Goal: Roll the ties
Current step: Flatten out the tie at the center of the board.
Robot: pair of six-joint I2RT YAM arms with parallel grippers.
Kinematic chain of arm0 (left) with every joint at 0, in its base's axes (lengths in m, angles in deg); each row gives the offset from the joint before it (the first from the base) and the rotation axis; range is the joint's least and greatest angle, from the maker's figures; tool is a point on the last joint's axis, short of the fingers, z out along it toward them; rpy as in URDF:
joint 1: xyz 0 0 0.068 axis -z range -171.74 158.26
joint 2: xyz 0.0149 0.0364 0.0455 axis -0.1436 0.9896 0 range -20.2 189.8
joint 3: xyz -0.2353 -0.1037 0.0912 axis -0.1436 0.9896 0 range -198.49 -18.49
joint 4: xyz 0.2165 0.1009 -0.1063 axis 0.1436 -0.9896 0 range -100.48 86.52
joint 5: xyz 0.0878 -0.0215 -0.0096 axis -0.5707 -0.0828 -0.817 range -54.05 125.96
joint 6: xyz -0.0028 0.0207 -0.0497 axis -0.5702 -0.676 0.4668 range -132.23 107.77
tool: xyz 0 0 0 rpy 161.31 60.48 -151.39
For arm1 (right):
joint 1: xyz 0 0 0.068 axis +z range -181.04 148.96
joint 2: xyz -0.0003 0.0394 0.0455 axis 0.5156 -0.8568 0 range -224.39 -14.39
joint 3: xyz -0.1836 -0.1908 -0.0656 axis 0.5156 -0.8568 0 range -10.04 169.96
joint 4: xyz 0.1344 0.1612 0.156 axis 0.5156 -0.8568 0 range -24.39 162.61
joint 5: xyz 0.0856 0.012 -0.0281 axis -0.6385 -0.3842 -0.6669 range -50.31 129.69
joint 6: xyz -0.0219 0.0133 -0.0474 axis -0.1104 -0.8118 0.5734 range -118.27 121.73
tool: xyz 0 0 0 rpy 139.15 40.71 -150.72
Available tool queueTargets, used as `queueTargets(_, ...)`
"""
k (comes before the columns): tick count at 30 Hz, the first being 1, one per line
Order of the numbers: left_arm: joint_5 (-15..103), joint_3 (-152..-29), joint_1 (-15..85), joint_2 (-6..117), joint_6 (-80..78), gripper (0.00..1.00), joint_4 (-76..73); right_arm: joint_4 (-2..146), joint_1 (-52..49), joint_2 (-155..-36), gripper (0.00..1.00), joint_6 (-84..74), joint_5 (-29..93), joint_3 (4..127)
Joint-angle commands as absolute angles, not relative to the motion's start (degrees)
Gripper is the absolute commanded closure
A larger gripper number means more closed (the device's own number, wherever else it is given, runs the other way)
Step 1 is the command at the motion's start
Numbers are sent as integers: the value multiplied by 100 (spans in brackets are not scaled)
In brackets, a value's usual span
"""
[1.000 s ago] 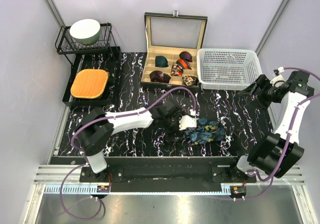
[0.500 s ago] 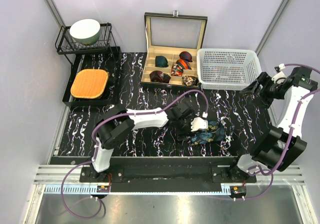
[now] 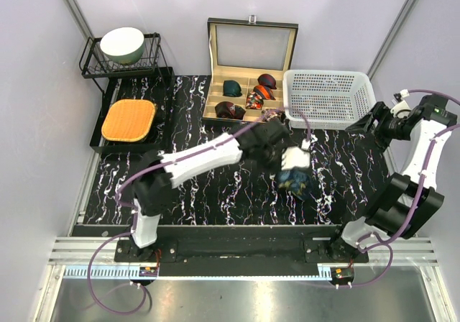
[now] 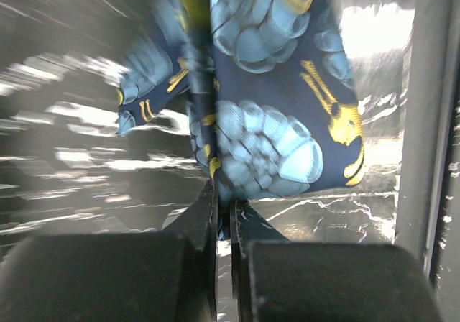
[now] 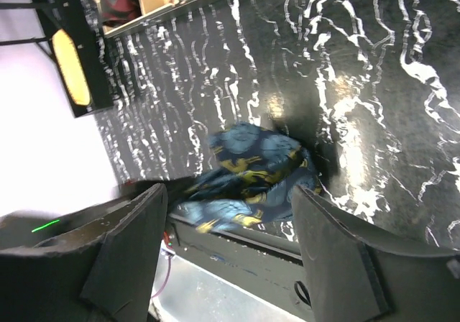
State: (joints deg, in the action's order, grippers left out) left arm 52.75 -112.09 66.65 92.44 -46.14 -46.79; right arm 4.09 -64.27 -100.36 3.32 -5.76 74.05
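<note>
My left gripper moves to the left in the top view and down to the bare marbled tabletop next and releases, because the tie [image 3: 296, 175] still hangs bunched.
The dark navy tie [image 3: 296, 175] with teal-and-gold pattern hangs in a loose bunch from my left gripper [image 3: 290, 157], over the middle-right of the black marbled table [image 3: 201, 192]. In the left wrist view the jaws of that gripper [image 4: 224, 205] are pressed together on a fold of the tie [image 4: 266, 121]. My right gripper [image 3: 368, 126] is held high at the right, beside the basket, open and holding nothing. Its wrist view looks down between its wide-set fingers [image 5: 122, 257] at the tie [image 5: 251, 171] far below. Coiled ties, green [image 3: 231, 88], maroon [image 3: 267, 80] and red-orange [image 3: 264, 92], lie in the compartments of the box.
The open wooden box [image 3: 215, 106] stands at the back centre, with a white plastic basket [image 3: 327, 99] to its right. At the back left are a wire rack [image 3: 93, 67] holding a bowl [image 3: 122, 44] and an orange mat [image 3: 129, 119] on a black tray.
My left gripper has shut on the navy tie and carried it up, right and towards the back. The right gripper has drawn back slightly and narrowed a little.
</note>
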Motion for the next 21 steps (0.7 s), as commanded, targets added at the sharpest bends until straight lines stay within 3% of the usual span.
queueTargets(1, 5424, -12641, 6653, 8132, -5054, 100, -5892, 475, -6461, -10131, 26, 507, -1014, 7539)
queueTargets(3, 5362, -12494, 6583, 7782, -5168, 100, -6034, 467, -6461, -10184, 26, 551, -1076, 7521)
queueTargets(7, 5345, -10759, 6100, 7113, -5554, 100, -6078, 309, -6453, -10307, 26, 753, -1094, 7556)
queueTargets(13, 5511, -8699, 4574, 6120, -6187, 100, -5867, -60, -6383, -10447, 29, 1244, -1120, 7486)
queueTargets(16, 5520, -8031, 3931, 5601, -6749, 100, -5832, -306, -5901, -10492, 32, 1710, -832, 7486)
queueTargets(21, 5433, -6975, 3559, 4871, -7918, 100, -5676, -35, -3968, -10492, 33, 1975, 188, 7346)
